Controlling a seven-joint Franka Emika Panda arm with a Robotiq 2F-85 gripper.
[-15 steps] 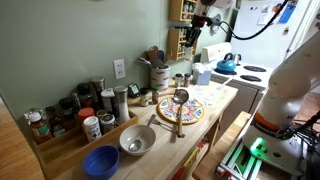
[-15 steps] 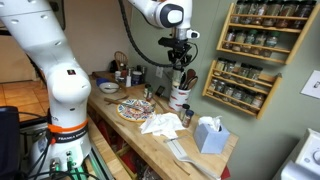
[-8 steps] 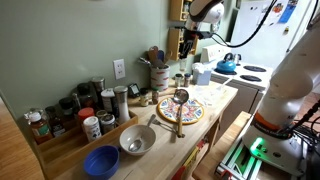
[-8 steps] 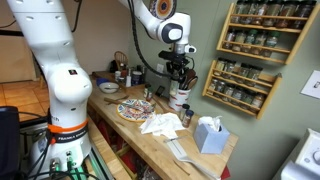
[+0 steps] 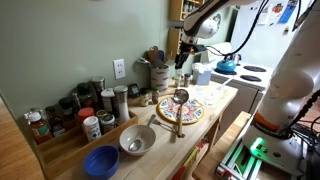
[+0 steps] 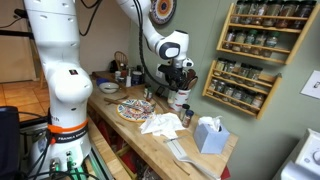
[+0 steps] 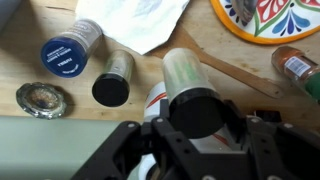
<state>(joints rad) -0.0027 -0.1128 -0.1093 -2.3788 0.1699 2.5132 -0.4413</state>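
The robot's gripper needs to go down toward the gap between the black-lidded jar (image 7: 112, 82) and the white canister, set the held jar upright there and let go of it, since bare wood shows there.
In the wrist view my gripper (image 7: 196, 120) is shut on a jar (image 7: 185, 72) with a pale green body and a black cap, one finger on each side of the cap. Directly under the jar lies a white canister (image 7: 153, 100) with red stripes. On the wooden counter (image 7: 20, 60) beside them stand a black-lidded jar (image 7: 112, 82), a blue-lidded jar (image 7: 70, 50) and a metal lid (image 7: 42, 98). In both exterior views the gripper (image 5: 182, 55) (image 6: 178, 76) hangs low over the back of the counter, near the utensil crock (image 5: 157, 72).
A colourful plate (image 5: 192, 113) carries a strainer ladle (image 5: 180, 98). A white bowl (image 5: 137, 140), a blue bowl (image 5: 101, 160) and a row of jars (image 5: 80, 108) stand nearby. White napkins (image 6: 160, 123), a tissue box (image 6: 209, 133) and a wall spice rack (image 6: 250, 50) are close.
The arm has come down from high above the counter to just over the jars at the back. The jaws have kept the same width.
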